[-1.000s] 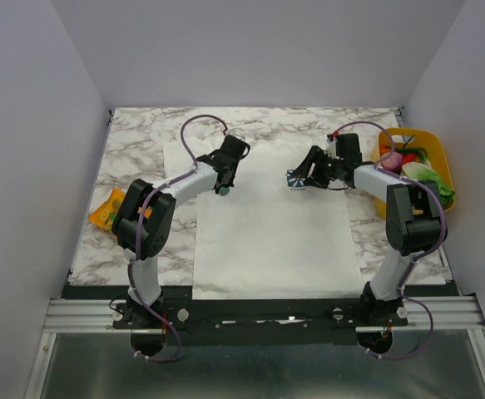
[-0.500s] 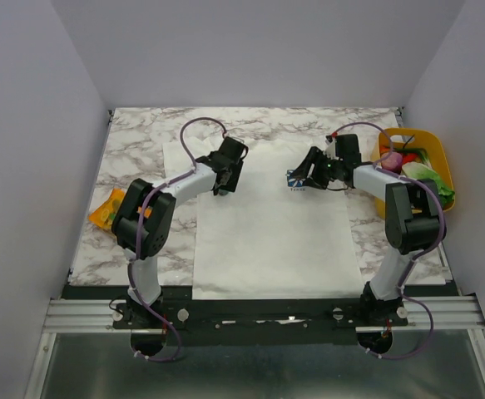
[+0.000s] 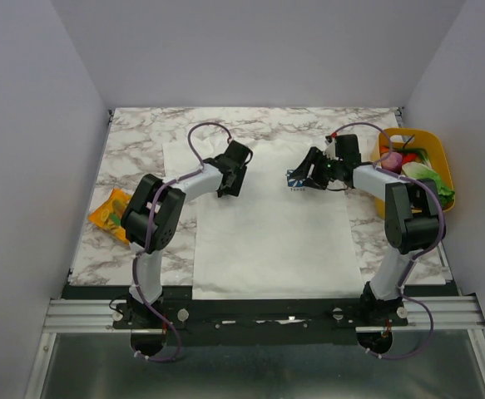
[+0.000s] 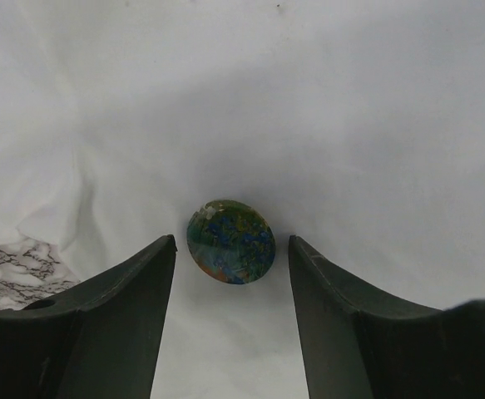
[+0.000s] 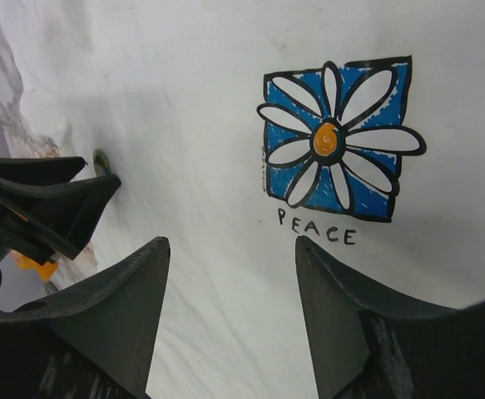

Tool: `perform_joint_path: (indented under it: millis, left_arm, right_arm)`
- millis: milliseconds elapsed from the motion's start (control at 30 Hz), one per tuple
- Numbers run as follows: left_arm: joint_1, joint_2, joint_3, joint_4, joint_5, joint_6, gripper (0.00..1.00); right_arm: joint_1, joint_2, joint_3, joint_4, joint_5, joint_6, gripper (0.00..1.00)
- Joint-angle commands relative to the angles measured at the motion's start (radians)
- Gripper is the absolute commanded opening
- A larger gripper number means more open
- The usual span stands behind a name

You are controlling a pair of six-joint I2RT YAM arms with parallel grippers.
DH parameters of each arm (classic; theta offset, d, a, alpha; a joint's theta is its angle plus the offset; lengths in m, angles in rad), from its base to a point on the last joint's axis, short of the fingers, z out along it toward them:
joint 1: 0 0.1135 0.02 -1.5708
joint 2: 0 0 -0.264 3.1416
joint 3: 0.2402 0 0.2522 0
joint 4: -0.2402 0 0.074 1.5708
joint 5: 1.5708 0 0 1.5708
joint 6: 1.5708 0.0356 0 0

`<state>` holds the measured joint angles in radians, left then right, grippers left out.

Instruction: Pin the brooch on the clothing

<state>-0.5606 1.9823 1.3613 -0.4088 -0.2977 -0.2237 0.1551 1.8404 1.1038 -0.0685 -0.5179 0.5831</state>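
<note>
The brooch sits between the open fingers of my left gripper, so next I need to move that gripper to the left in the top view and close its fingers around it.
The white T-shirt lies flat on the marble table. Its blue flower print also shows in the right wrist view, above the word PEACE. The brooch, a small round dark green disc, rests on the shirt cloth level with the tips of my left gripper, in the gap between its fingers. The jaws are open, and neither finger touches it. In the top view my left gripper hides the brooch. My right gripper is open and empty, just over the shirt beside the print.
A yellow basket with colourful toys stands at the right edge of the table. An orange packet lies at the left. My left gripper shows at the left of the right wrist view.
My left arm has shifted a little to the right over the shirt's upper left. The right arm has not moved.
</note>
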Motion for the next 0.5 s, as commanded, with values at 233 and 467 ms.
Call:
perform_joint_path:
  millis: [233,467]
  left_arm:
    - [0.008,0.015,-0.017,0.005,0.037,-0.026,0.4]
    - [0.051,-0.057,-0.062,0.064,0.124,-0.043,0.4]
  right_arm:
    - [0.0,0.029,0.007,0.016,-0.033,-0.012,0.7]
    - [0.001,0.022,0.002,0.016,-0.027,-0.014,0.7]
